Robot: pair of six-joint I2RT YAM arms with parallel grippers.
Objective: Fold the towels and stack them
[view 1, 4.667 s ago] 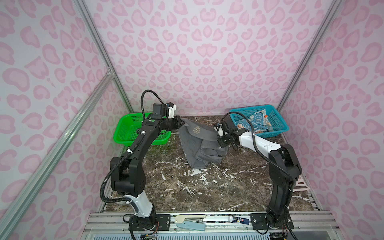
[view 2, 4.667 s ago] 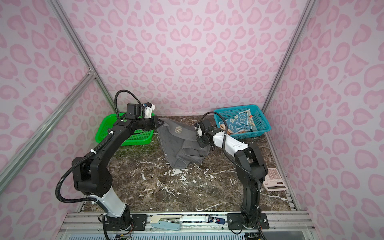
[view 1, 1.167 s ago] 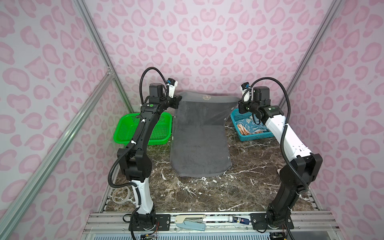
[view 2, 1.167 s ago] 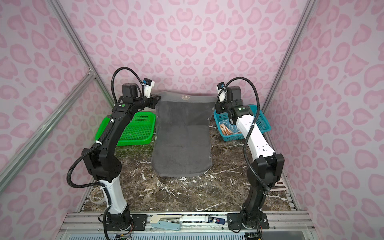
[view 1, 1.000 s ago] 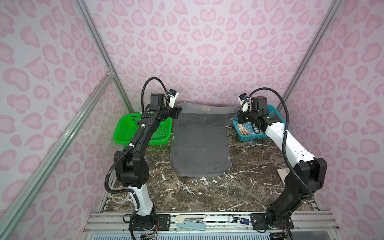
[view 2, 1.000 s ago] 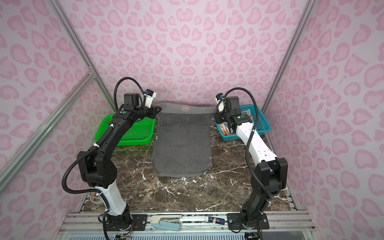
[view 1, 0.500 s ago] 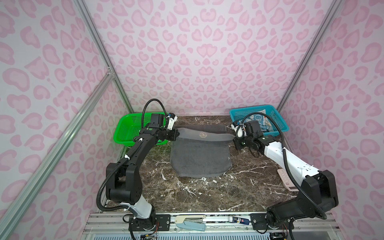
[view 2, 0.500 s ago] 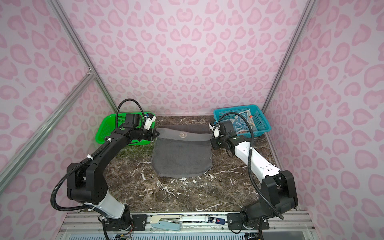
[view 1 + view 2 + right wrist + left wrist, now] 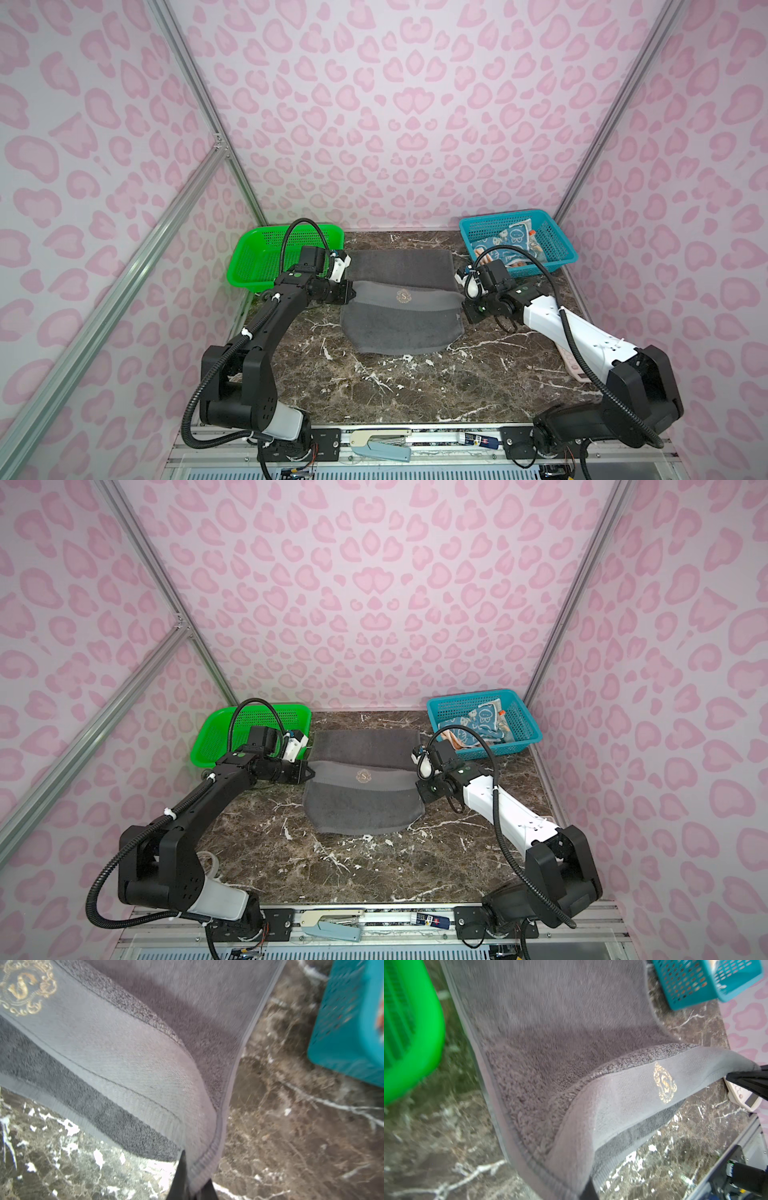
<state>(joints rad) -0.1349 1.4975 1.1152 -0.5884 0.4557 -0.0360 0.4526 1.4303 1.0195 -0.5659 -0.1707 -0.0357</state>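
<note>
Next I will draw my left gripper back and down to release its corner of the crested edge, as the towel's near end [image 9: 360,345] [image 9: 607,1164] lies below and back from it.
A dark-grey towel [image 9: 401,328] [image 9: 363,808] lies on the marble table, its far part flat. The edge with the gold crest [image 9: 402,296] [image 9: 664,1082] [image 9: 22,985] is lifted and stretched over the near part. My left gripper [image 9: 351,293] [image 9: 583,1194] is shut on that edge's left corner. My right gripper [image 9: 461,305] [image 9: 194,1188] is shut on the right corner. A blue towel with white rabbits [image 9: 513,239] [image 9: 484,719] and an orange-cream one [image 9: 517,264] [image 9: 457,739] lie crumpled in the teal basket.
A green basket [image 9: 257,253] [image 9: 224,737] [image 9: 409,1043] stands at the back left, close behind my left arm. The teal basket [image 9: 557,249] [image 9: 519,729] [image 9: 342,1043] stands at the back right. A pink device [image 9: 573,361] [image 9: 741,1095] lies at the table's right edge. Patterned walls close three sides.
Both grippers have come down and toward the front with the towel's crest edge, from high at the back to low over the table. The towel now doubles over itself.
</note>
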